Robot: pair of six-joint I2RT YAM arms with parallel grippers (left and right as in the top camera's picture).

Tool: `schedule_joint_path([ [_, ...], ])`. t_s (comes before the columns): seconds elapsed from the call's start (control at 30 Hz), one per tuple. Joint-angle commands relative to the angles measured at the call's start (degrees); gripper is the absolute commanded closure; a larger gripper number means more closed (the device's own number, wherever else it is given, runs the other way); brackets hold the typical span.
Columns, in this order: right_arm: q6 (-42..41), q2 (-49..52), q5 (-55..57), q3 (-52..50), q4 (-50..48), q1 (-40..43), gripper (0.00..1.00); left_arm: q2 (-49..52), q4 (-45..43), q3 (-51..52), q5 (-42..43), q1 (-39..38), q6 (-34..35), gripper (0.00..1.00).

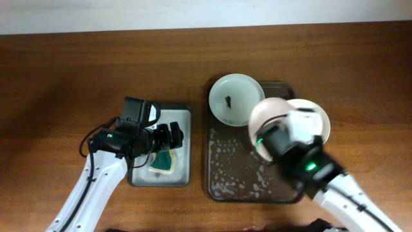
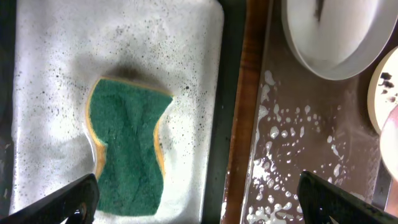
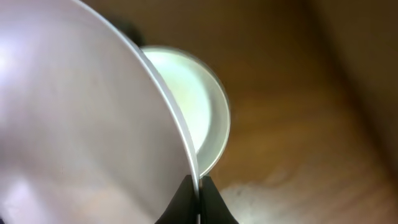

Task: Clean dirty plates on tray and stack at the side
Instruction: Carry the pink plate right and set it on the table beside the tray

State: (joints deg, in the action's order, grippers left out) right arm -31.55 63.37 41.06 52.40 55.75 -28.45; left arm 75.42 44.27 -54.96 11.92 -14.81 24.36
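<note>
My right gripper carries the plate past the tray next and comes down to let go of it. Bare table lies below, to the gripper's right in the overhead view.
The dark brown tray (image 1: 225,167) is wet with white foam. One white plate (image 1: 235,100) with a dark speck lies at its far left end; it also shows in the left wrist view (image 2: 336,37). A second plate (image 1: 324,119) lies at the tray's far right, half hidden by my right arm, with specks visible in the left wrist view (image 2: 387,87). My right gripper (image 3: 198,186) is shut on the rim of a third plate (image 3: 81,124), held tilted above the tray (image 1: 269,111). My left gripper (image 2: 199,205) is open and empty above the grey tray's right edge.
A smaller grey tray (image 1: 183,116) left of the brown one holds a green-yellow sponge (image 2: 127,149), also seen from overhead (image 1: 164,161). Bare wooden table (image 1: 64,77) surrounds both trays. A strip of table (image 2: 245,93) separates them.
</note>
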Motion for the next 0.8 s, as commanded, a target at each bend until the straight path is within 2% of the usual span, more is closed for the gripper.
schedule_joint_path([
  [0.0,10.12,-2.01,-31.10,1.66,-3.89,19.96,0.96,-0.66,-0.09,0.07,0.74,0.35,-0.48,0.00],
  [0.03,11.89,-1.90,-40.70,1.66,-5.18,29.31,0.96,-0.66,-0.09,0.07,0.74,0.35,-0.48,0.00],
  [0.1,11.87,-1.31,-51.74,1.66,-6.64,43.93,0.96,-0.66,-0.09,0.07,0.74,0.35,-0.48,0.00],
  [0.2,11.52,1.16,-62.55,1.66,-9.94,61.64,0.96,-0.66,-0.09,0.07,0.74,0.35,-0.48,0.00],
  [0.27,8.52,4.31,-64.41,1.66,-12.28,72.19,0.96,-0.66,-0.09,0.07,0.72,0.35,-0.48,0.00],
  [0.43,8.33,14.51,-64.37,1.66,-16.33,83.91,0.96,-0.66,-0.09,0.07,0.74,0.35,-0.48,0.00],
  [0.67,8.63,29.11,-62.14,1.66,-20.98,86.55,0.95,-0.66,-0.09,0.07,0.74,0.35,-0.48,0.01],
  [0.7,10.78,29.38,-62.10,1.66,-21.68,86.55,0.76,-0.66,-0.09,0.07,0.74,0.35,-0.48,0.00],
  [0.77,13.35,28.04,-65.16,2.34,-22.25,86.47,0.57,-0.66,-0.09,0.07,0.74,0.35,-0.48,0.00],
])
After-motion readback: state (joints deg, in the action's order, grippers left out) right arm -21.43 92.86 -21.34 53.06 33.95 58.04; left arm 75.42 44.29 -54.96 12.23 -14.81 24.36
